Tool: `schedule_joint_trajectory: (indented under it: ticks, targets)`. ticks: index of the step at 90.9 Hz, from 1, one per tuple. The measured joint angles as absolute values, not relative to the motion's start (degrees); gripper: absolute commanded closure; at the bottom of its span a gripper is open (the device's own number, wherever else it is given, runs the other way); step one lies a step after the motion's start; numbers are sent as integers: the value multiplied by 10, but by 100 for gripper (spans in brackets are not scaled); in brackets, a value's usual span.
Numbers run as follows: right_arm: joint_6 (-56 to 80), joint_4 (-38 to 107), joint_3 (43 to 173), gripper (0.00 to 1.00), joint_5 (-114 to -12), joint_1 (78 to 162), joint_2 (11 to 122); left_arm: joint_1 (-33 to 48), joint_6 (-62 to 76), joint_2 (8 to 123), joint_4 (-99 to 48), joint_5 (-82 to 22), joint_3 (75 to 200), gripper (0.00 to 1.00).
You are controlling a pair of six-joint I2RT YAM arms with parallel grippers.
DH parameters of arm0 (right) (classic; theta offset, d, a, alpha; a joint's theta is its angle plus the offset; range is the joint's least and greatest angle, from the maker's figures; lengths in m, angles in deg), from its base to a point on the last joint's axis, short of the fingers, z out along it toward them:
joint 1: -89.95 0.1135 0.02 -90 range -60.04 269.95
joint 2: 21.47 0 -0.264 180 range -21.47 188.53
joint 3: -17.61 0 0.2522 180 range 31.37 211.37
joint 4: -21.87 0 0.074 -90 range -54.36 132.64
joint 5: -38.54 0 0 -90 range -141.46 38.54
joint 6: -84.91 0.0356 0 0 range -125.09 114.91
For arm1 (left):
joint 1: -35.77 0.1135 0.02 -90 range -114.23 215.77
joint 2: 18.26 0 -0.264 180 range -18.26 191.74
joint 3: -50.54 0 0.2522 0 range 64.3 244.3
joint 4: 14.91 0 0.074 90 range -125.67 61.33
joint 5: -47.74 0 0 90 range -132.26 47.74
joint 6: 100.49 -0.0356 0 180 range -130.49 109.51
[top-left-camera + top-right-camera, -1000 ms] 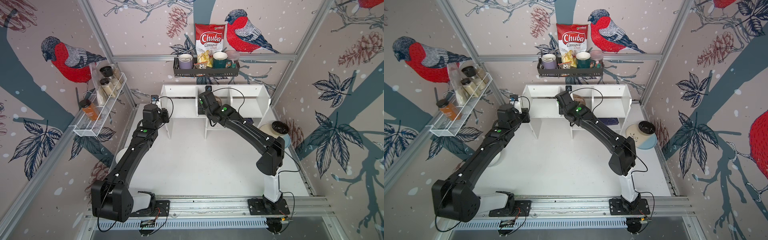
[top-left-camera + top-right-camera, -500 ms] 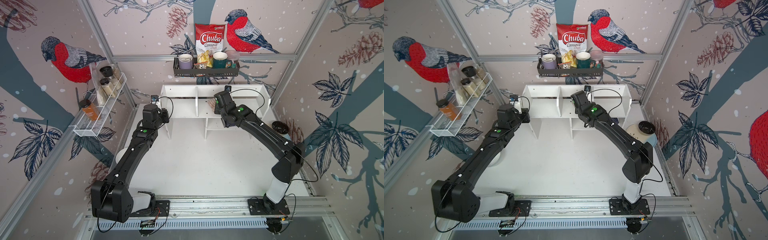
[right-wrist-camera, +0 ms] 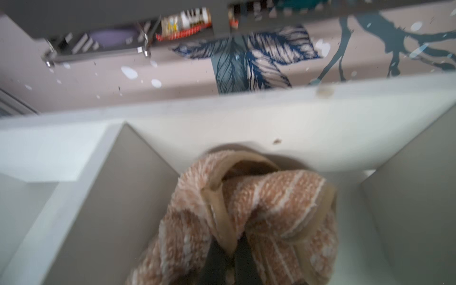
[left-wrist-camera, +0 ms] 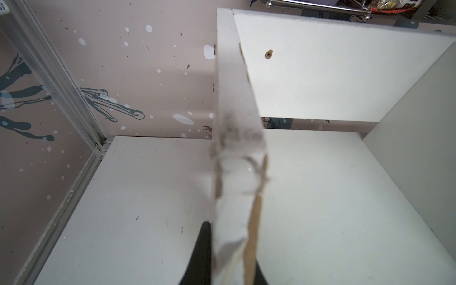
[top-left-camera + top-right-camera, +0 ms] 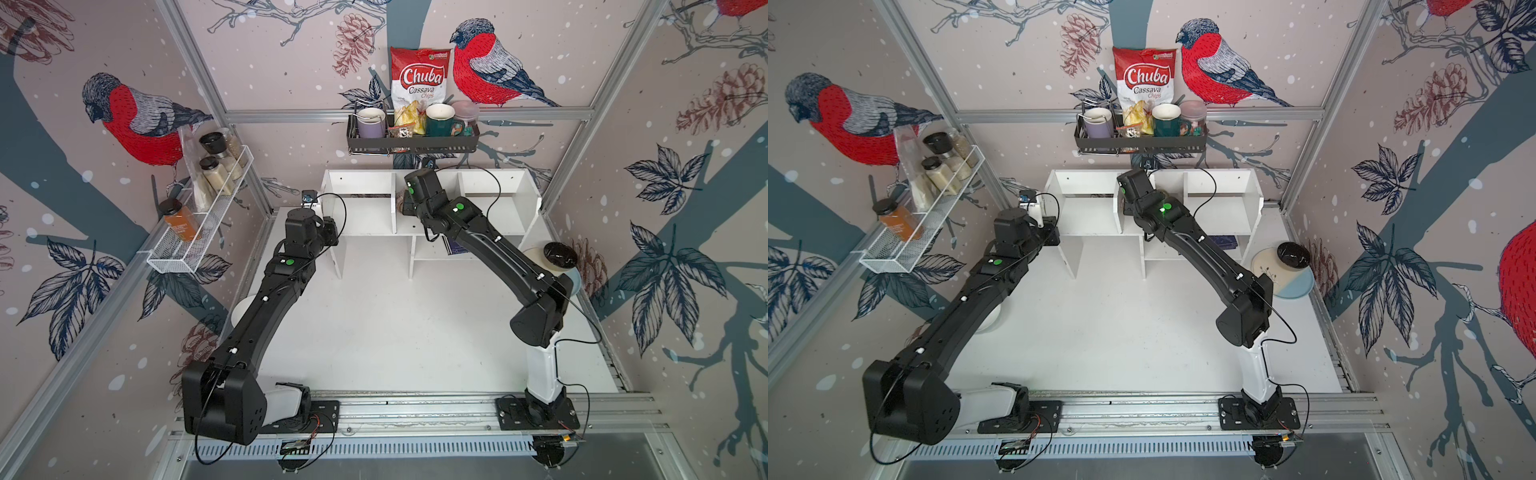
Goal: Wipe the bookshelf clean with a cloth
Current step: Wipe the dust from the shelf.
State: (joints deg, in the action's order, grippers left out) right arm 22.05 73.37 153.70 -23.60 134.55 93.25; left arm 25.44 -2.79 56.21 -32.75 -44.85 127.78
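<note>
An open part of the middle section's bottom shows beside the cloth. My right gripper should next pull the cloth back from the bookshelf's back panel and down onto that bottom and wipe there with it.
The white bookshelf (image 5: 361, 183) (image 5: 1084, 187) stands at the back of the table. My left gripper (image 5: 332, 232) (image 4: 232, 246) is shut on the front edge of its left side panel (image 4: 234, 98), one finger on each face. My right gripper (image 3: 232, 249) is shut on the tan cloth (image 3: 271, 202) with white stripes, bunched round the fingers. The cloth (image 5: 401, 199) is held up at the back panel of the middle compartment, above the compartment's floor and close to the left divider. In both top views the right wrist hides most of it.
A black wall rack (image 5: 411, 141) with mugs and a chips bag hangs just above the bookshelf. A white wire rack (image 5: 199, 220) with jars is on the left wall. A plate with a black bowl (image 5: 559, 255) sits right of the bookshelf. A dark blue item (image 5: 457, 247) lies on the lower shelf.
My right gripper swept the cloth rightward across the middle compartment, then back left toward the left divider. The left arm has stayed on the side panel.
</note>
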Motion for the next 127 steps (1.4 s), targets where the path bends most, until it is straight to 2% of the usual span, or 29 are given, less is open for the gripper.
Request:
schedule_joint_trajectory:
  ticks: [16,21,23,32,38,41,45,63,72,76,86,92,113,127]
  targets:
    - [243,712,1366,100,-246,1351,834,255,-28,563,-327,-448,1279,100]
    - [250,704,1331,94,-242,1352,809,255,-28,563,-327,-448,1279,100]
    - [250,702,1323,90,-240,1351,802,255,-28,563,-327,-448,1279,100]
    - [252,702,1307,60,-233,1340,790,255,-28,563,-327,-448,1279,100]
    - [252,705,1313,46,-229,1333,791,255,-28,563,-327,-448,1279,100]
    - [250,707,1322,34,-227,1332,794,255,-28,563,-327,-448,1279,100]
    - [248,709,1342,31,-227,1331,803,255,-28,563,-327,-448,1279,100]
    - [235,719,1418,33,-227,1325,871,255,-28,563,-327,-448,1279,100]
    - [235,731,1439,38,-230,1327,896,255,-28,564,-327,-448,1279,100]
    - [235,732,1446,45,-232,1330,901,255,-28,564,-327,-448,1280,100]
    - [235,735,1445,70,-234,1336,901,255,-28,564,-327,-448,1280,100]
    - [237,734,1430,79,-234,1341,892,255,-28,564,-327,-448,1280,100]
    - [237,710,1321,90,-222,1353,813,255,-28,564,-327,-448,1280,100]
    - [233,726,1332,95,-219,1327,810,255,-28,564,-327,-448,1280,100]
